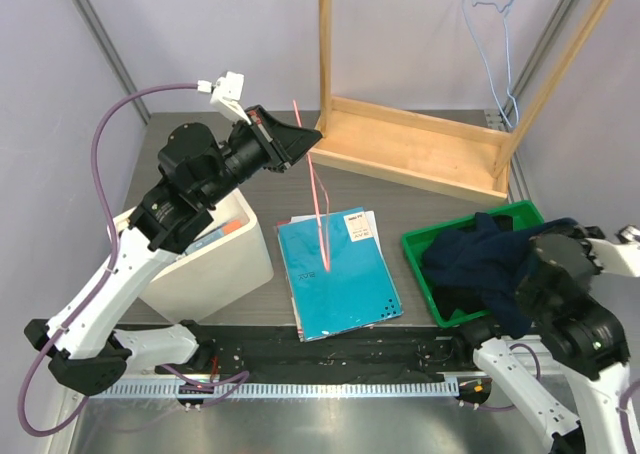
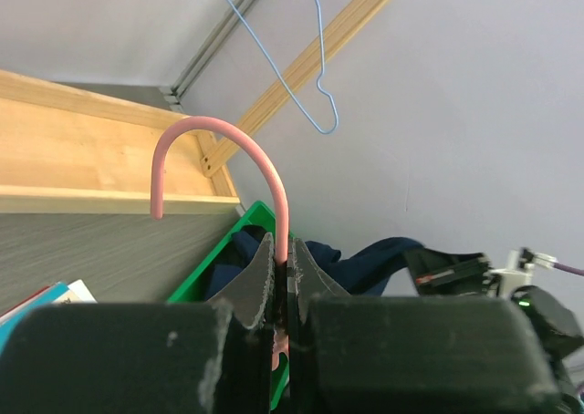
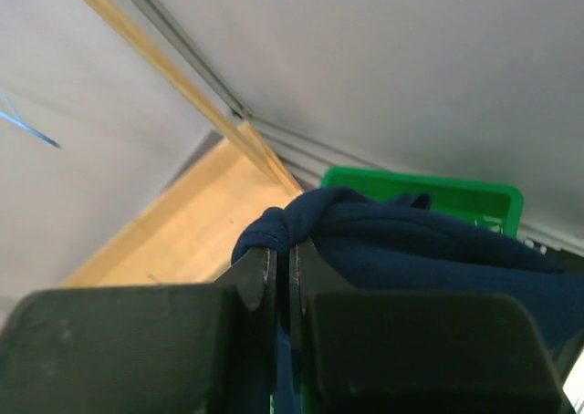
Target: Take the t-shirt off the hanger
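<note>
The right gripper lowers into the green bin next and releases the t-shirt's fold, as the bin lies below it and to its left in the top view.
My left gripper is shut on a thin pink hanger, bare of cloth, and holds it above the table with its lower part hanging over the teal book. In the left wrist view the hanger's hook rises from between the closed fingers. The navy t-shirt lies bunched in the green bin at the right. My right gripper is shut on a fold of the t-shirt above the bin. In the top view its fingertips are hidden by the shirt.
A teal book lies at the table's middle. A white bin stands at the left. A wooden rack stands at the back, with a blue wire hanger hanging from its bar. A black strip runs along the near edge.
</note>
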Robot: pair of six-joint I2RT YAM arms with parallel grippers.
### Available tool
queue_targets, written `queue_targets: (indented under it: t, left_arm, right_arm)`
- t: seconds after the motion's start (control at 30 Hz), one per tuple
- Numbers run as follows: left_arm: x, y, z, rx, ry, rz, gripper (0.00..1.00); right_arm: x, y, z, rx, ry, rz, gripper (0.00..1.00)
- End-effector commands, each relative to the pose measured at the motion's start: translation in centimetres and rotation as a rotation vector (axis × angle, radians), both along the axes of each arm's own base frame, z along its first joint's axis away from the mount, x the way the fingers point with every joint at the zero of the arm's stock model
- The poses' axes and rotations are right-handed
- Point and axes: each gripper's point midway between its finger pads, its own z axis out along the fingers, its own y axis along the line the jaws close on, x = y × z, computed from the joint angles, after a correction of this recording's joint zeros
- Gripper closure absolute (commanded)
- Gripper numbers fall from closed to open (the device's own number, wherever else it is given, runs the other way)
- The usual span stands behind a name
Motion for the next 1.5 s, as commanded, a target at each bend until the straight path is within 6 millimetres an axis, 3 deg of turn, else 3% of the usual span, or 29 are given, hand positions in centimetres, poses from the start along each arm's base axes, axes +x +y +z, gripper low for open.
queue_targets:
  t: [0.0,0.27,0.43,0.6,0.73,0.87,0.9,1.0,1.13,1.23,1.27,1.33,1.37,1.47]
  left_arm:
    - [-0.9,0.4,2.3,-0.062,-0.059,-0.024,1.00]
    - [-1.2,0.7,2.0,-0.057,-0.053,-0.021,1.00]
    - [-1.5,1.2,2.2,-0.056,-0.058,-0.014,1.00]
    - [-1.8,1.6,2.4,-0.053,-0.063,-0.010,1.00]
    - [-2.0,1.7,2.1,-0.052,-0.061,-0.007,1.00]
    - [-2.1,1.9,1.9,-0.052,-0.058,-0.006,1.00]
    - [-2.1,1.9,1.9,-0.052,-0.058,-0.006,1.00]
    - [-2.3,2.0,1.9,-0.050,-0.056,-0.007,1.00]
    - [-2.2,2.1,1.6,-0.045,-0.054,0.001,1.00]
    - [-2.0,1.9,1.4,-0.044,-0.051,-0.001,1.00]
    - [-2.0,1.8,1.3,-0.045,-0.050,-0.007,1.00]
    - [-1.8,1.6,1.1,-0.040,-0.046,-0.009,1.00]
    - [-1.7,1.4,1.0,-0.038,-0.044,-0.010,1.00]
    - [-1.4,1.2,0.5,-0.037,-0.038,-0.009,1.00]
  right_arm:
    - [2.5,1.8,-6.5,0.089,0.102,-0.010,0.99]
    - [6.9,4.9,-12.9,0.122,0.186,0.073,0.99]
    - [8.4,6.4,-16.8,0.191,0.247,0.110,0.99]
    - [7.5,6.4,-21.3,0.308,0.276,0.080,0.99]
    - [7.0,5.1,-24.3,0.347,0.334,0.002,0.99]
    - [8.1,4.2,-28.4,0.395,0.411,0.004,0.99]
    - [8.4,4.8,-29.2,0.435,0.431,0.037,0.99]
    - [8.8,4.1,-30.0,0.452,0.464,0.037,0.99]
    - [8.8,3.7,-28.7,0.411,0.472,0.044,0.98]
    - [8.2,3.7,-26.6,0.394,0.482,0.054,0.77]
    - [8.0,3.7,-26.1,0.390,0.486,0.059,0.60]
    - [7.3,3.9,-24.3,0.380,0.492,0.082,0.43]
    - [7.0,3.9,-23.7,0.378,0.488,0.086,0.23]
    - [6.2,4.2,-21.0,0.352,0.450,0.131,0.02]
